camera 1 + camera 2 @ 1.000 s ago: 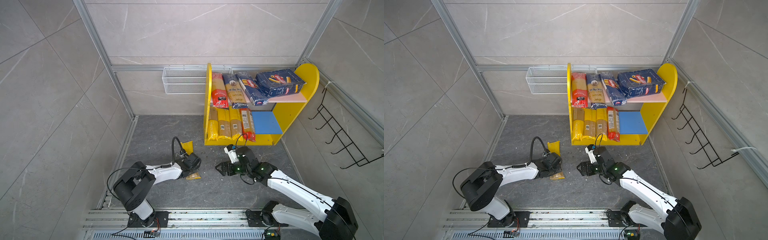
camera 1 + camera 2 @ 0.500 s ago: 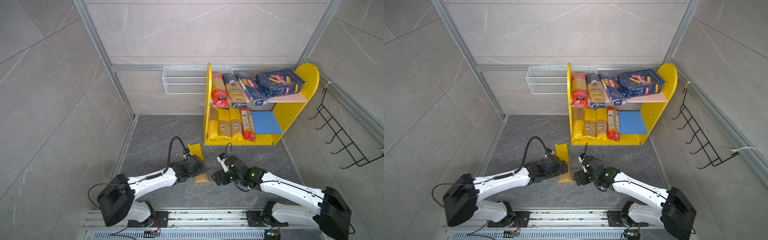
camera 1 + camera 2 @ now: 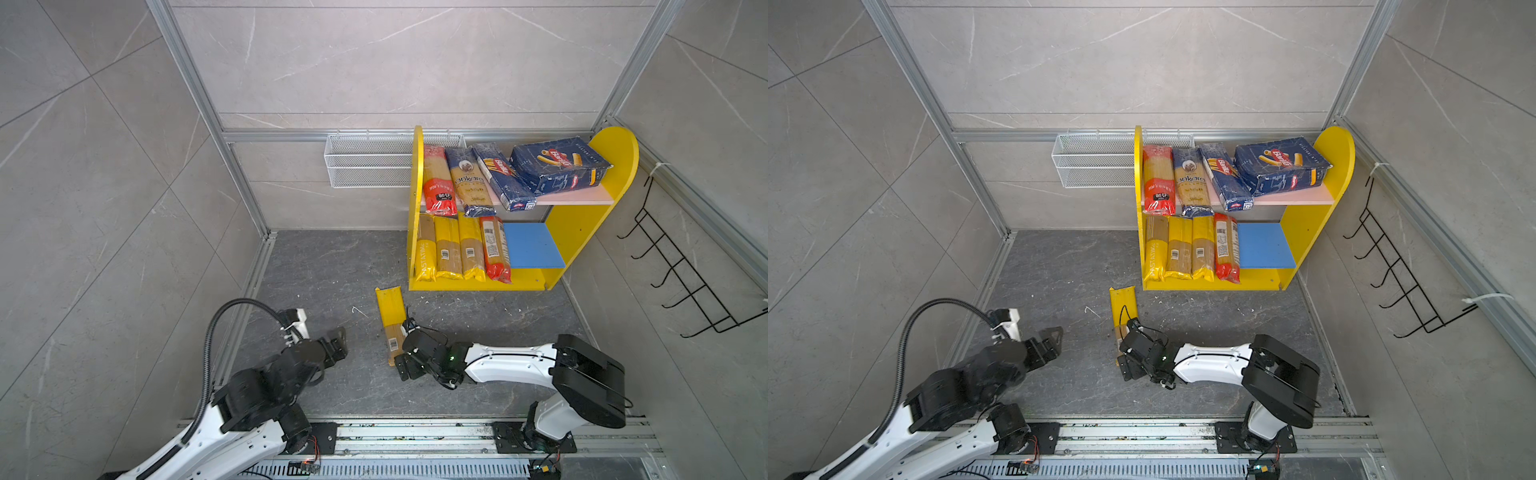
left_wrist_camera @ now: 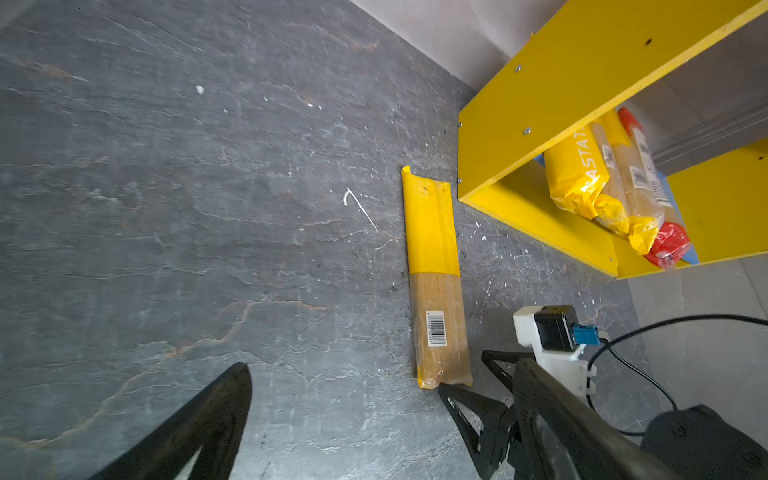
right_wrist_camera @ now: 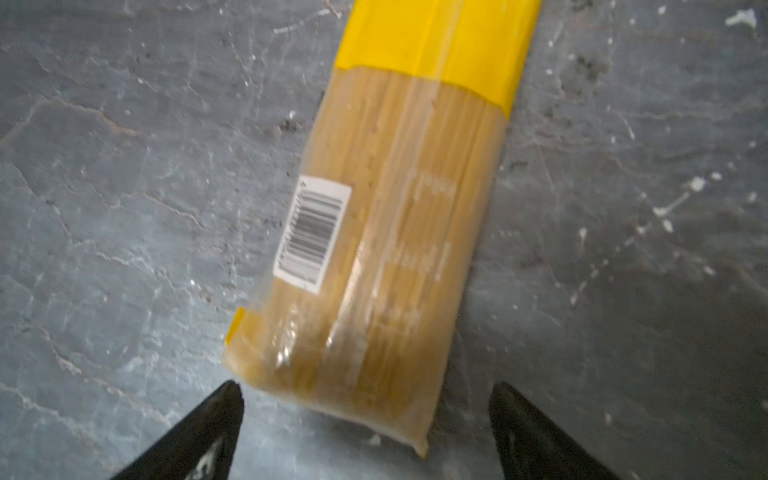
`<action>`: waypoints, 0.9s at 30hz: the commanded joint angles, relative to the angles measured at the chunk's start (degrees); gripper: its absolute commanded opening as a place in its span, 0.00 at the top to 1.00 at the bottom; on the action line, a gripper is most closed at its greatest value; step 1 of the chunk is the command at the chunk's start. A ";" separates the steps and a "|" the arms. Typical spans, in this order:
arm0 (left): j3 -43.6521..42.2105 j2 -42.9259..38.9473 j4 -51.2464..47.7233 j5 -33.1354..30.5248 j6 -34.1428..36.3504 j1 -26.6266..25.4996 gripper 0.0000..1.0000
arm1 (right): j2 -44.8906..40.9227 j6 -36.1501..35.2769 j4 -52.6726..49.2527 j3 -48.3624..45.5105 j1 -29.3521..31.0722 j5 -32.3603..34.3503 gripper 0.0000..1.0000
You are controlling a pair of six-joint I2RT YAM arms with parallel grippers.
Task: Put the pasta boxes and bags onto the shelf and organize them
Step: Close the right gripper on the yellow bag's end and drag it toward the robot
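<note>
Next, my right gripper turns in line with the yellow spaghetti bag's near clear end [image 3: 393, 348] [image 5: 360, 324], lowers outward astride it and closes, since that end lies crooked below and just outward.
One yellow spaghetti bag [image 3: 390, 322] [image 3: 1122, 305] lies flat on the dark floor in front of the shelf [image 3: 415, 208] [image 3: 1138, 208]. My right gripper [image 3: 401, 365] [image 3: 1125, 365] [image 5: 368, 399] is open, its fingertips on either side of the bag's [image 5: 395, 228] near clear end, not closed on it. My left gripper [image 3: 336, 338] [image 3: 1054, 336] [image 4: 382, 370] is open and empty, well to the left of the bag [image 4: 436, 282]. Two blue pasta boxes [image 3: 557, 166] [image 3: 503, 176] and two bags [image 3: 436, 178] [image 3: 469, 183] lie on the pink board. Several bags [image 3: 457, 249] fill the left of the blue board [image 3: 532, 245].
A white wire basket [image 3: 365, 166] hangs on the back wall left of the shelf. A black hook rack [image 3: 681, 282] is on the right wall. A metal rail [image 3: 415, 432] carrying both arm bases runs along the front edge. Pasta crumbs [image 4: 361, 208] dot the floor.
My left gripper opened, let go of the yellow bag and pulled back to the left. The bag now lies flat. My right gripper moved left to the bag's near end and opened wider.
</note>
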 commanded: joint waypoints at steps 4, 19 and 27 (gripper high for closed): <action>0.68 -7.69 -13.37 -3.77 -2.89 0.27 0.00 | 7.11 1.55 4.74 4.77 0.88 5.38 0.05; 3.11 -4.54 -14.42 -4.12 -1.26 0.27 0.00 | 22.96 4.07 12.82 0.05 3.49 17.09 0.07; 3.50 1.14 -9.53 -2.26 0.97 0.27 0.00 | 27.94 9.21 18.06 -6.07 5.23 17.08 0.33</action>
